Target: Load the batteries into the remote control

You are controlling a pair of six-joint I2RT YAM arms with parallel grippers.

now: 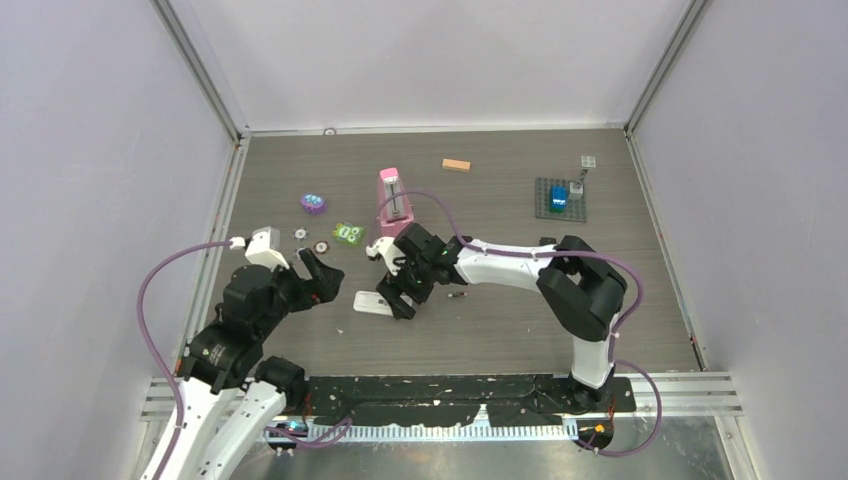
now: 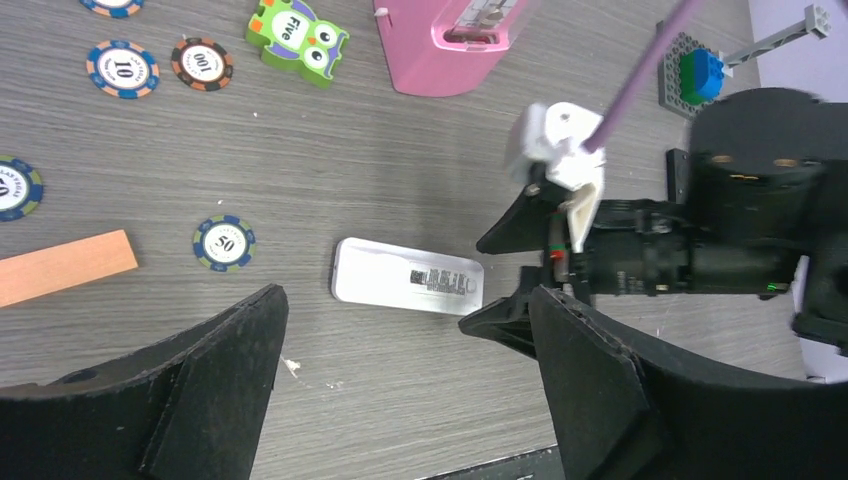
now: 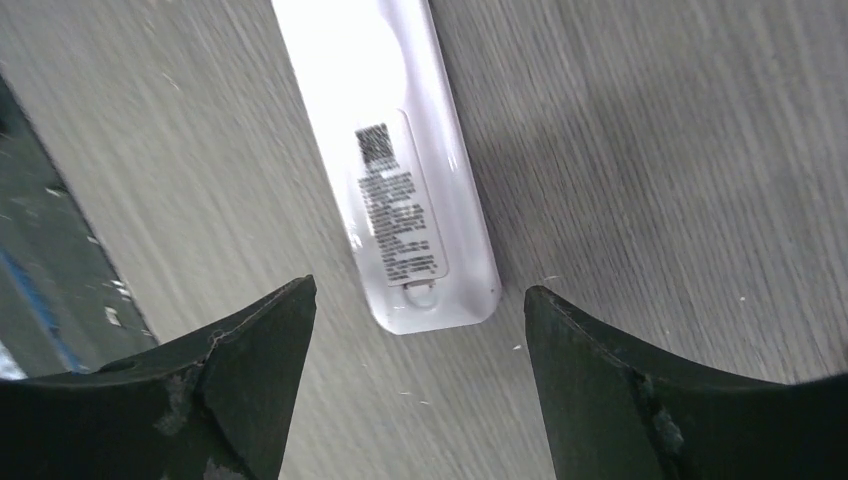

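My right gripper needs to go down next onto the remote's labelled near end [image 1: 406, 300] [image 3: 425, 280], just beyond its spread fingers, and close across the remote's long sides.
The white remote control [image 1: 374, 303] lies back side up on the table, its labelled battery cover [image 3: 398, 205] shut. My right gripper [image 1: 402, 293] hovers open over the remote's right end, and that end [image 3: 432, 300] shows just beyond its spread fingertips [image 3: 270, 330]. Nothing is between the jaws. My left gripper [image 1: 316, 272] is open and empty, left of the remote [image 2: 407, 277] and apart from it. One tiny dark slim battery [image 1: 457, 295] lies on the table right of the right gripper.
A pink box [image 1: 394, 200] stands behind the remote. Poker chips [image 2: 223, 243], a green owl block [image 2: 297, 37] and a wooden block [image 2: 60, 268] lie to the left. An orange-tan block [image 1: 456, 165] and a grey brick plate [image 1: 558, 197] sit at the back.
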